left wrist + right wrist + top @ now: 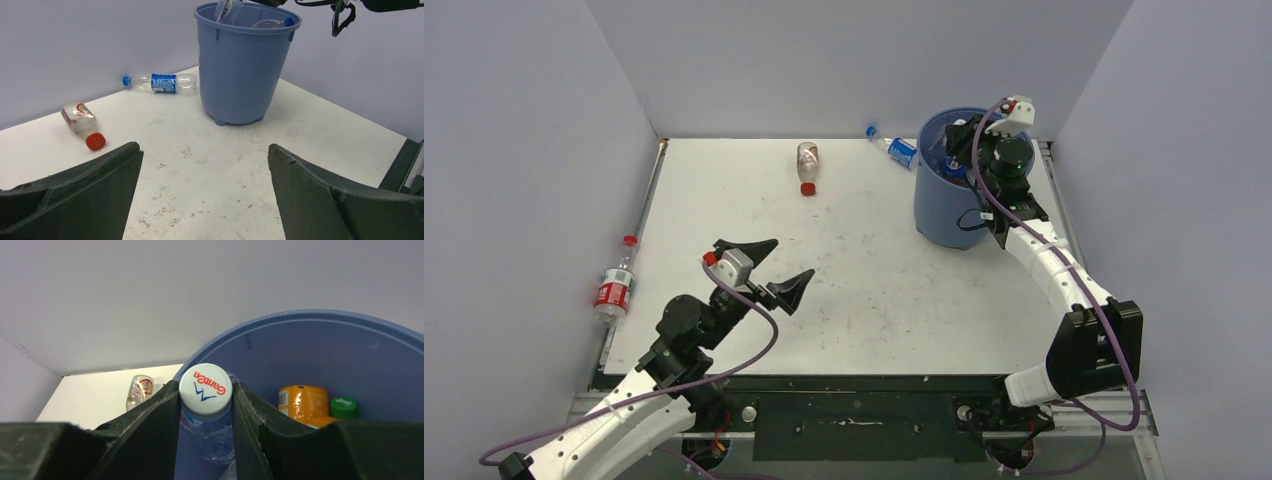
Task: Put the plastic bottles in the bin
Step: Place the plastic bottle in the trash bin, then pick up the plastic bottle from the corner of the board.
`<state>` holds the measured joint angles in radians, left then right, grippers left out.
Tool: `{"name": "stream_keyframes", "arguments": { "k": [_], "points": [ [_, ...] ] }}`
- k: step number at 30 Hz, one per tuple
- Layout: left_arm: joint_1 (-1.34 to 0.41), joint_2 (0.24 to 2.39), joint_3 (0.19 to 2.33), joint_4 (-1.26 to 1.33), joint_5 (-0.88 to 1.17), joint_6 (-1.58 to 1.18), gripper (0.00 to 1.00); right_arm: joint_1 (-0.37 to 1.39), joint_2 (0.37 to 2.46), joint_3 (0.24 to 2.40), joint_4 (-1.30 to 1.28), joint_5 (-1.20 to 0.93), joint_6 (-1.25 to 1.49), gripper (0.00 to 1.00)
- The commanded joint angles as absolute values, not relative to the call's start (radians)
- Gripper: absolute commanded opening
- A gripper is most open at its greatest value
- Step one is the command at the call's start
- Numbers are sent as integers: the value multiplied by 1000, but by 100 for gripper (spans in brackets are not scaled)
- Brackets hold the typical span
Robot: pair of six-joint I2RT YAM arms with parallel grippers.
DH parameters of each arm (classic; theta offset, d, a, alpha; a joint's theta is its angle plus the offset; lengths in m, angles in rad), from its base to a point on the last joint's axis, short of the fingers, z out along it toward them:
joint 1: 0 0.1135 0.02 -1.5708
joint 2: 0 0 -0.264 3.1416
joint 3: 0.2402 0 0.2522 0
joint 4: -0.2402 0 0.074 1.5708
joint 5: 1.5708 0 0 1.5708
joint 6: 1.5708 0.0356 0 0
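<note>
My right gripper should go down a little inside the blue bin's rim (946, 148) and open, because the clear bottle is already hanging there by its white cap.
The blue bin (944, 205) stands at the back right of the table; it also shows in the left wrist view (242, 65) and the right wrist view (350, 355). My right gripper (206, 390) is over the bin, shut on a clear bottle with a white cap (206, 389). An orange bottle with a green cap (305, 405) lies inside. A red-capped bottle (807, 163) lies at the back middle, a blue-labelled one (894, 147) left of the bin, a red-labelled one (614, 285) off the table's left edge. My left gripper (776, 268) is open and empty above the front left.
Grey walls close in the table on three sides. A metal rail (649, 200) runs along the left edge. The right arm (1064, 280) rises along the table's right side.
</note>
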<state>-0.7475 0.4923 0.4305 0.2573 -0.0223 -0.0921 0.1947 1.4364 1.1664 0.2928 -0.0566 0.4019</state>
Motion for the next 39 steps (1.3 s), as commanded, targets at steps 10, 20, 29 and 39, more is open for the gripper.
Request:
{"name": "stream_keyframes", "arguments": {
  "k": [10, 20, 29, 39],
  "points": [
    [-754, 521, 465, 264, -9, -86, 96, 198, 1447, 1169, 167, -7, 406, 5],
    [-755, 529, 471, 257, 0, -90, 96, 219, 1434, 1161, 88, 55, 431, 67],
    [-757, 530, 470, 259, -1, -94, 96, 218, 1355, 1294, 12, 53, 483, 95],
    [-755, 573, 537, 126, -214, -142, 96, 337, 1042, 1205, 81, -125, 503, 100]
  ]
}}
